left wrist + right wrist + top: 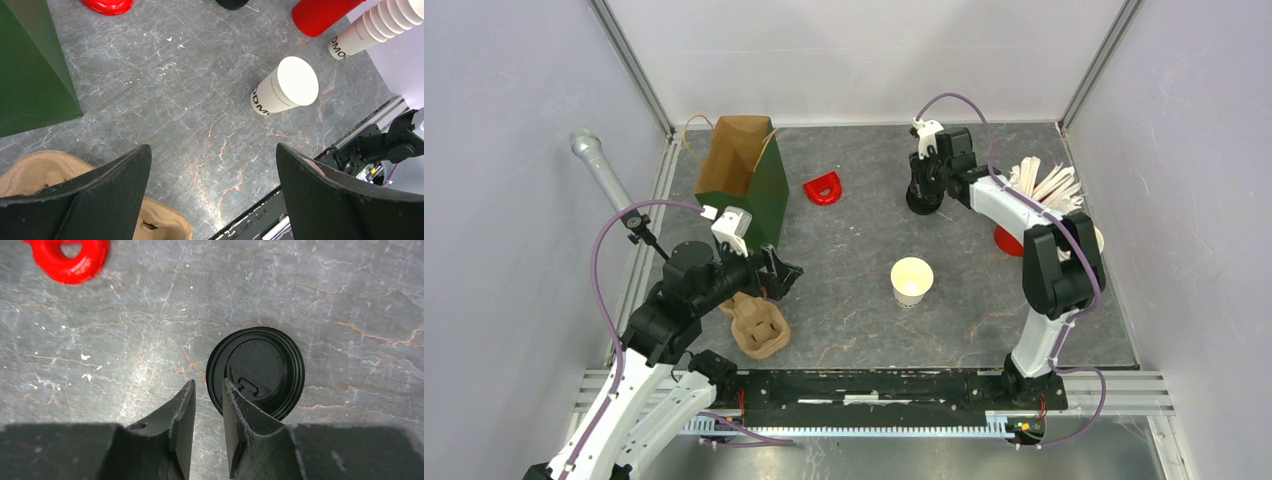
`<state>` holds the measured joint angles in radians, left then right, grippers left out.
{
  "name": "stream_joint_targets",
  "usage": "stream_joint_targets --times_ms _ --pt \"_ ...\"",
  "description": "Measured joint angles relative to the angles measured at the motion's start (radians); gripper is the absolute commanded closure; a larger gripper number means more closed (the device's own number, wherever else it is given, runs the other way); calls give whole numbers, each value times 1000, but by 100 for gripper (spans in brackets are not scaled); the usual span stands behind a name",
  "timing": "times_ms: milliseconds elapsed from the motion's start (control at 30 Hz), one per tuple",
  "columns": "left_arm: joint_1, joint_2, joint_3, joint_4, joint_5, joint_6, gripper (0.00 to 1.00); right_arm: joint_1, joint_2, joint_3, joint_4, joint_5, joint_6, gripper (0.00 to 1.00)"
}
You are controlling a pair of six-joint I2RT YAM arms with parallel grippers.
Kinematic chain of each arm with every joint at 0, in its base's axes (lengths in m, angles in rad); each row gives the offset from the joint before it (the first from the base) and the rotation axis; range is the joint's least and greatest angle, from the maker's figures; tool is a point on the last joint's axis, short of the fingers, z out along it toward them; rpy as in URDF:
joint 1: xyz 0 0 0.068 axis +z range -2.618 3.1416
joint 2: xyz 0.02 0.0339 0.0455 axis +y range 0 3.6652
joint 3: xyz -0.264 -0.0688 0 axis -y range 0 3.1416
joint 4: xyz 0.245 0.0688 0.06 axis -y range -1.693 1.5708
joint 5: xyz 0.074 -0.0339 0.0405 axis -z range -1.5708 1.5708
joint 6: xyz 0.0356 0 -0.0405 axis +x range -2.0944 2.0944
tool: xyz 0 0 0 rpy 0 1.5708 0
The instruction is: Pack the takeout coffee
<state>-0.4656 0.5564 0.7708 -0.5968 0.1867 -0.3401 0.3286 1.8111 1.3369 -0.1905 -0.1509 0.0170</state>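
My right gripper should move down astride the black lid's rim [911,202] [209,386] next and close. The rim lines up between my parted fingers but is below them.
No lidded coffee cup shows. One cream paper cup [911,280] without a lid stands upright mid-table; it also shows in the left wrist view [287,92]. A round black lid [257,371] lies on the table at the back [921,200]. My right gripper [206,390] hangs over the lid's left rim. Its jaws stand a narrow gap apart with the rim between them, and hold nothing. My left gripper [212,148] is wide open and empty. It hovers over bare table beside the tan pulp cup carrier [759,328].
A green and brown paper bag [746,175] stands open at the back left. A red ring-shaped piece [824,188] lies next to it. A red cup of white sticks [1036,200] and a stack of lidless cream cups [380,20] stand at the right.
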Motion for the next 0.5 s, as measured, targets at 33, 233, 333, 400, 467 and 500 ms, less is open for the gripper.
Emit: stream_joint_targets --times_ms 33,233,333,400,467,500 --pt "0 0 0 0 0 0 0 2 13 5 -5 5 -6 68" --pt "0 0 0 0 0 0 0 10 82 34 -47 29 -37 70" --pt "0 0 0 0 0 0 0 11 94 35 -59 32 -47 75" --pt "0 0 0 0 0 0 0 11 98 36 -59 40 -52 80" --pt "0 0 0 0 0 0 0 11 98 36 -60 48 -57 83" --pt "0 0 0 0 0 0 0 11 98 36 -60 52 -60 83"
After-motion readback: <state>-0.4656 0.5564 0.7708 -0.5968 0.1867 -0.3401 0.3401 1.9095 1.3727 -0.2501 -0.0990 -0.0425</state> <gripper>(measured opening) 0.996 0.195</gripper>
